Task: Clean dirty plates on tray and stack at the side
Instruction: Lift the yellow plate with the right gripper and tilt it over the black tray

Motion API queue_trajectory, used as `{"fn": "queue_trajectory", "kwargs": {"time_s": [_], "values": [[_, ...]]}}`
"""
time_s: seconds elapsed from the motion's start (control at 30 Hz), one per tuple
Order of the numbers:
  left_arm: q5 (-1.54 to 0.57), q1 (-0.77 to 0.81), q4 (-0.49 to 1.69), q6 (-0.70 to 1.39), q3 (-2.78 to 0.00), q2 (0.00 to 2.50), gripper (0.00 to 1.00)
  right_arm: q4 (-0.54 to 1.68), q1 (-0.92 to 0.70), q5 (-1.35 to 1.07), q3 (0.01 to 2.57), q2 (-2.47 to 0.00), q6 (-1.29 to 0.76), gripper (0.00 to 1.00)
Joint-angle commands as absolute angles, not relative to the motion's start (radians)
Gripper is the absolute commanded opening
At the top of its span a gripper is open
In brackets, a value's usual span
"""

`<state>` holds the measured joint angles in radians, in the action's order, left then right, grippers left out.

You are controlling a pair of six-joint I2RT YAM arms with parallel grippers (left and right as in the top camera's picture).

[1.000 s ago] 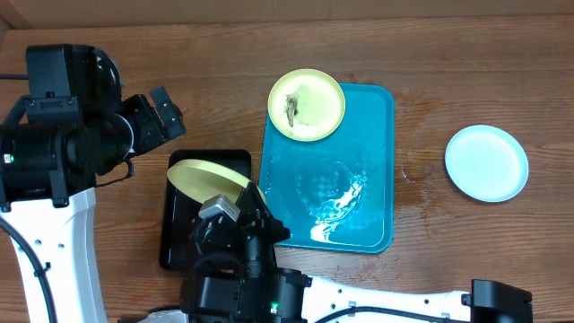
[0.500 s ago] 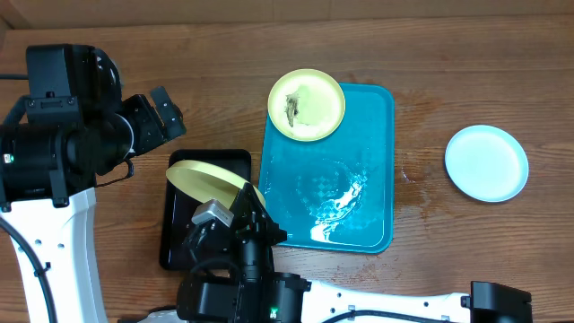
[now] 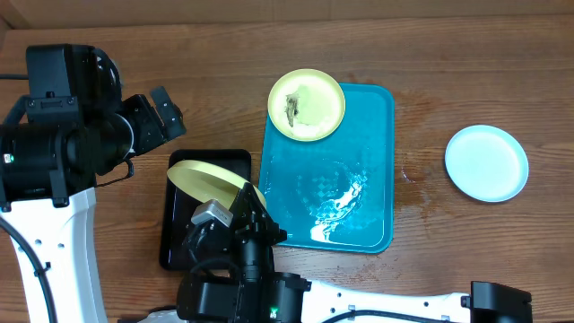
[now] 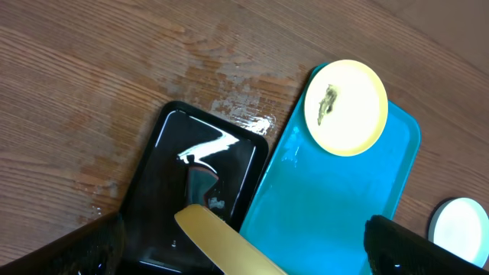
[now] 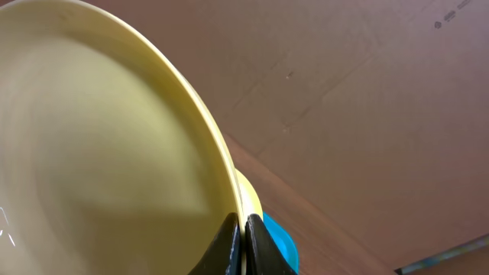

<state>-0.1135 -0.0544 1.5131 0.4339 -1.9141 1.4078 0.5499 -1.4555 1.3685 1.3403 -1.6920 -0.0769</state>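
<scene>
My right gripper has the pale round plate (image 3: 487,163) to its right in the overhead view, so it will swing over the blue tray (image 3: 359,144) and down, and release onto that plate.
A pale yellow plate (image 3: 204,178) hangs tilted on edge over the black tray (image 3: 179,242). My right gripper (image 3: 249,196) is shut on its rim, and the right wrist view shows both fingertips (image 5: 229,238) pinching that rim (image 5: 137,130). A second plate (image 3: 307,105), with a dark smear, lies on the far left corner of the wet blue tray (image 3: 359,144). My left gripper (image 3: 166,108) hovers open and empty over the table to the left. In its view the held plate (image 4: 214,229) passes below its spread fingers (image 4: 84,244).
A pale round plate (image 3: 486,162) lies alone on the wooden table at the right. The black tray (image 4: 164,176) is wet and sits against the blue tray's (image 4: 328,206) left side. The right arm's body fills the near edge.
My right gripper has risen slightly with the plate, which now stands a little more on edge over the black tray. The left arm has not moved.
</scene>
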Motion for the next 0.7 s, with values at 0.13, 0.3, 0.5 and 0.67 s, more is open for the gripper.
{"fn": "queue_trajectory", "kwargs": {"time_s": [0.13,0.3,0.5,0.67], "values": [[-0.123,-0.059,1.514,0.422,-1.934,1.401,1.0,0.543,-1.444,1.399,1.359,-1.693,-0.075,0.04],[-0.123,-0.059,1.514,0.422,-1.934,1.401,1.0,0.543,-1.447,1.399,1.359,-1.693,-0.073,0.04],[-0.123,-0.059,1.514,0.422,-1.934,1.401,1.0,0.543,-1.447,1.397,1.359,-1.693,-0.07,0.04],[-0.123,-0.059,1.514,0.422,-1.934,1.401,1.0,0.543,-1.418,1.383,1.359,-1.693,-0.093,0.04]]}}
